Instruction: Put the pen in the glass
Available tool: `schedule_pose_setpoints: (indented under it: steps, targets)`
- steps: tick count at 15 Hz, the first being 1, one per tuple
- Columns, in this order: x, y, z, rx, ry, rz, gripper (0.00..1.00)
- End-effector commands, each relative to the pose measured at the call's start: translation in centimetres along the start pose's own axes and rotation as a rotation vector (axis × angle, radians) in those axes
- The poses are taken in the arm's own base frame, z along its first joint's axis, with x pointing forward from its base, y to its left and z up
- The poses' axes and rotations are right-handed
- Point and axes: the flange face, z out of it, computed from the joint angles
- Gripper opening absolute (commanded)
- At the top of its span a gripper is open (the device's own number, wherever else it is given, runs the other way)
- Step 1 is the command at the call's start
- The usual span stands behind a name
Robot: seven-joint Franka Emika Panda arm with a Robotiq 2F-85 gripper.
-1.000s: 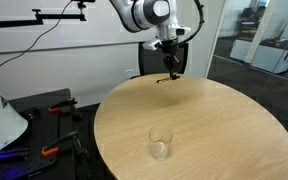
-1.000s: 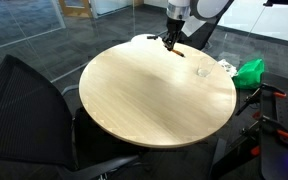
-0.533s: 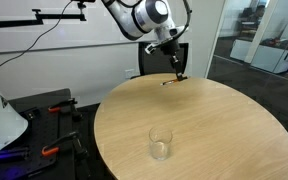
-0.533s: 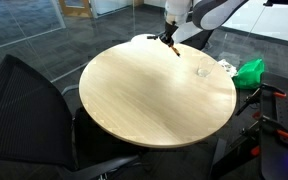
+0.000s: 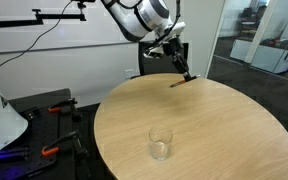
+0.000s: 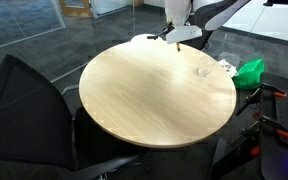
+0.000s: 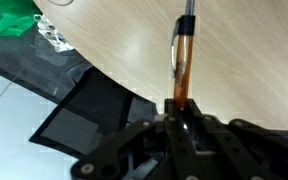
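Note:
My gripper will next tilt to point the pen (image 5: 181,82) downward, because the pen slants nearly level, then cross the table and go down over the glass's opening (image 5: 160,132) to release.
My gripper (image 5: 184,72) is shut on the pen (image 5: 181,82), a thin dark stick with a reddish-brown part, and holds it tilted above the far edge of the round wooden table (image 5: 224,130). In the wrist view the pen (image 7: 182,55) sticks up from between the closed jaws (image 7: 181,108) over the table top. The glass (image 5: 160,144), a small clear tumbler, stands upright near the table's near edge, well apart from the gripper. In an exterior view the gripper (image 6: 170,38) is at the table's far rim and the glass (image 6: 200,71) stands to its right.
A black chair (image 6: 29,110) stands close to the table. A green object (image 6: 249,72) and white packaging lie beyond the table edge. Clamps with orange handles (image 5: 54,110) sit on a dark bench. Glass walls lie behind.
The gripper has turned above the table with the pen in it and shifted sideways along the far edge. The pen now hangs tilted above the wood. The glass has not moved.

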Motion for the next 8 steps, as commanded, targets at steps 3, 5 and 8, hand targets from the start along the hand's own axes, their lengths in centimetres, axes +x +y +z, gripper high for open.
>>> schedule_pose_setpoints:
  steps: [3, 5, 8]
  targets:
    - [0.2, 0.7, 0.5, -0.08, 0.044, 0.09, 0.14]
    - [-0.2, 0.5, 0.8, -0.074, 0.031, 0.08, 0.14]
    - [0.0, 0.5, 1.1, -0.122, 0.067, 0.158, 0.04]
